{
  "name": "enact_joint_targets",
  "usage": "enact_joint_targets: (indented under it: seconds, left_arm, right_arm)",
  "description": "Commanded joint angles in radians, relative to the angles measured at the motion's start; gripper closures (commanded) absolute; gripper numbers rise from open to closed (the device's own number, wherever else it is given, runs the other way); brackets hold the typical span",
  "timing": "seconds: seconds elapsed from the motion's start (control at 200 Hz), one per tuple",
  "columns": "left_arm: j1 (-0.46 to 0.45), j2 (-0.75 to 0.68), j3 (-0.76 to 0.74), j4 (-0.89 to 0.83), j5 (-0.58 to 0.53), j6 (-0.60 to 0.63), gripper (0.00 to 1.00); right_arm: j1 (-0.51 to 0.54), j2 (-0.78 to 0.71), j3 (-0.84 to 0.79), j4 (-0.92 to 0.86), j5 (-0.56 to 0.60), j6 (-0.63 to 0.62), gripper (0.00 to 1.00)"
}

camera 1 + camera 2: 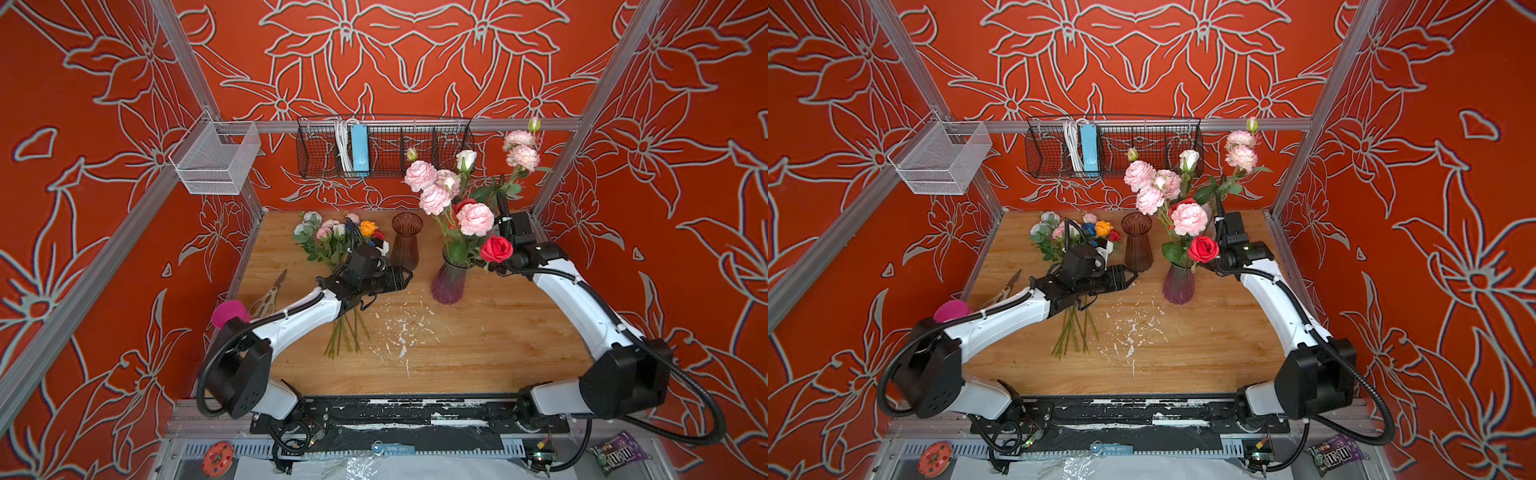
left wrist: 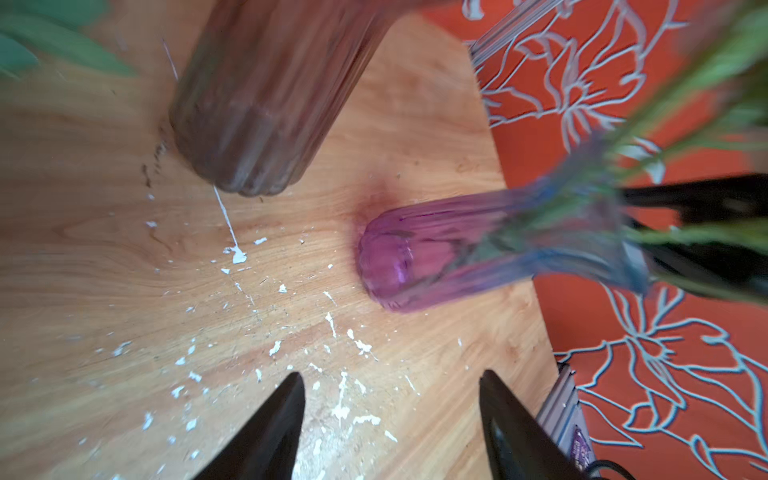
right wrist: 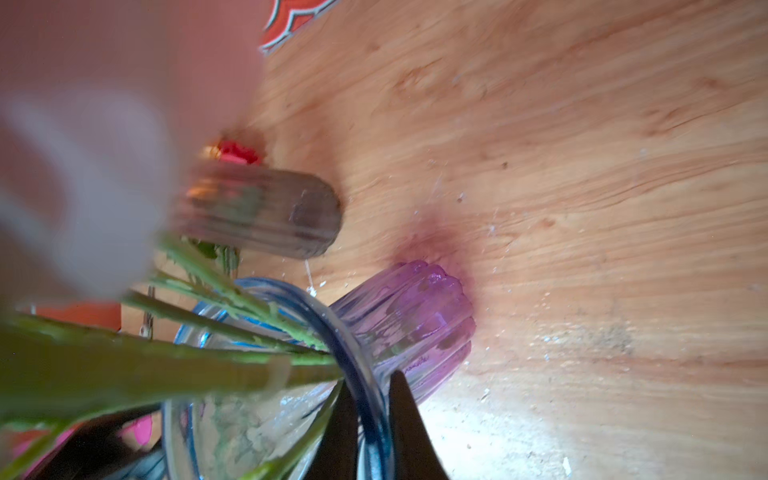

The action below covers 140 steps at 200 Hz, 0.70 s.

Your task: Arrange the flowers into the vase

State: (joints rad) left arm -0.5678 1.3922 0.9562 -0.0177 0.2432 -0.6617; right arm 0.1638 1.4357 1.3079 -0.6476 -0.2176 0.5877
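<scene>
My right gripper holds the purple vase (image 1: 449,284) by its rim and will next move it outward onto bare wood, away from the brown vase, and release it.
The purple glass vase (image 1: 449,284) (image 1: 1178,286) stands right of the table's middle and holds several flowers (image 1: 473,218): pale pink blooms, a white one and a red rose (image 1: 496,248). My right gripper (image 3: 372,380) is shut on the vase's rim (image 3: 357,353), one finger inside and one outside. Green stems (image 3: 232,303) cross the mouth. More flowers (image 1: 336,241) (image 1: 1071,237) lie in a bunch at the back left, partly under my left arm. The left gripper (image 2: 390,374) (image 1: 409,275) is open and empty above the wood, between the bunch and the purple vase (image 2: 415,257).
An empty brown glass vase (image 1: 406,241) (image 2: 266,104) stands just behind the left gripper. Scissors (image 1: 270,293) and a pink round object (image 1: 228,313) lie near the left edge. A black wire basket (image 1: 386,149) hangs on the back rail.
</scene>
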Motion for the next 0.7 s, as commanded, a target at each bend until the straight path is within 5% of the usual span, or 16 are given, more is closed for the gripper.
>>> enact_joint_targets:
  seconds: [0.0,0.3,0.696]
  left_arm:
    - [0.003,-0.085,-0.028,-0.088,-0.047,0.031,0.32]
    - [0.004,-0.244,-0.050,-0.212,-0.114,0.049,0.30]
    - [0.011,-0.284,0.033,-0.361,-0.156,0.043,0.29]
  right_arm:
    - [-0.062,0.046,0.058,0.023,0.056,-0.024,1.00]
    - [-0.163,0.212,0.187,0.073,0.046,-0.016,1.00]
    - [-0.227,0.374,0.328,0.060,0.045,-0.001,1.00]
